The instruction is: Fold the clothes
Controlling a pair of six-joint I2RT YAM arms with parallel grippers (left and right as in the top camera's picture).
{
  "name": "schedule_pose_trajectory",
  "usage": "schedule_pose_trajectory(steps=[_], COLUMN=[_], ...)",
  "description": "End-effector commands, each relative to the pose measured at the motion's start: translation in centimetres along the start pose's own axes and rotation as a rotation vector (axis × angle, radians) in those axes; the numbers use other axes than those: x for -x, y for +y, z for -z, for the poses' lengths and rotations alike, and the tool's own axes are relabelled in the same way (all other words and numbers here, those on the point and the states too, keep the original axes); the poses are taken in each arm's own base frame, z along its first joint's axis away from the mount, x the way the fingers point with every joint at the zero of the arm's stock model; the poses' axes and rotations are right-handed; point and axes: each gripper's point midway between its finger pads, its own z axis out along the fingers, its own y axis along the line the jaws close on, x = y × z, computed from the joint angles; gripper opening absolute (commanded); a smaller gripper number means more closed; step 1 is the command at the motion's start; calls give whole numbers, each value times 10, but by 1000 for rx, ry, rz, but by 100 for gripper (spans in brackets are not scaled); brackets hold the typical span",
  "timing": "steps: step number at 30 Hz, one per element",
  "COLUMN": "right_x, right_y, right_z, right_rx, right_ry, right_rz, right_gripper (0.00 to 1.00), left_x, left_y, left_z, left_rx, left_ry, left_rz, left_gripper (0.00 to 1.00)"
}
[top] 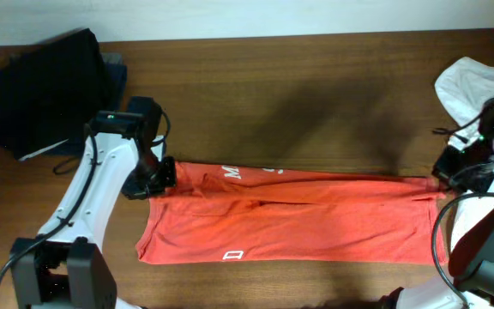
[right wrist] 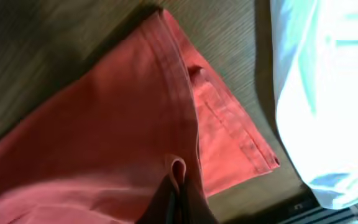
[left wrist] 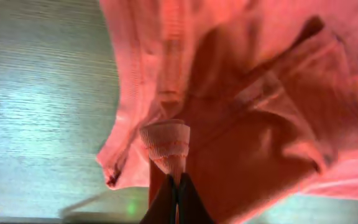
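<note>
The pinched corner goes back toward the near hem over the shirt's flat near layer (top: 425, 224) (right wrist: 230, 142) next, and my right gripper releases it there, as that layer lies uncovered.
The red-orange T-shirt (top: 290, 219) lies stretched lengthwise across the wooden table, folded along its length, with bits of white lettering showing. My left gripper (top: 161, 176) is shut on the shirt's upper left edge; in the left wrist view the fingers (left wrist: 177, 186) pinch a ribbed fold of the shirt (left wrist: 241, 93). My right gripper (top: 442, 176) is shut on the shirt's upper right corner; in the right wrist view the fingers (right wrist: 178, 183) pinch a fold of the hemmed shirt edge (right wrist: 123, 106). The fabric is taut between both grippers.
A black and navy pile of garments (top: 50, 86) sits at the back left. A white shirt (top: 474, 81) lies at the back right, close to my right arm, and also shows in the right wrist view (right wrist: 328, 93). The table's front edge is near the shirt's lower hem.
</note>
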Motion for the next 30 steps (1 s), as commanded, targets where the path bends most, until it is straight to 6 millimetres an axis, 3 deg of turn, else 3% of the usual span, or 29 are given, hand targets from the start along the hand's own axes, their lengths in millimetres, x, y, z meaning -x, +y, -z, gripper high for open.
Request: schedule_pose_trajectory(steps=[1, 5, 9, 12, 20, 27, 28, 29, 30], right_x=[6, 2, -19, -32, -44, -45, -45, -45, -43], right_y=[-11, -27, -34, -63, -70, -68, -68, -68, -67], right_z=[17, 14, -14, -21, -31, -32, -32, -32, -30], right_rx=[191, 146, 99, -74, -168, -177, -177, -176, -170], right_ry=[-21, -4, 81, 117, 141, 145, 144, 145, 139], right_rz=[-49, -94, -126, -234, -256, -241, -241, -237, -237], right_gripper=[4, 4, 4, 4, 4, 4, 16, 70, 83], left_x=[7, 3, -28, -52, -78, -82, -83, -86, -88], left_y=[29, 33, 38, 34, 30, 21, 22, 22, 19], left_z=[1, -2, -31, -49, -67, -66, -66, -65, -64], left_rx=[-21, -42, -21, -3, 28, -24, -21, -19, -37], left_ry=[-4, 19, 132, 206, 276, 299, 304, 314, 328], left_rz=[125, 153, 160, 130, 81, 90, 90, 91, 95], left_gripper=[1, 1, 1, 1, 1, 1, 1, 45, 99])
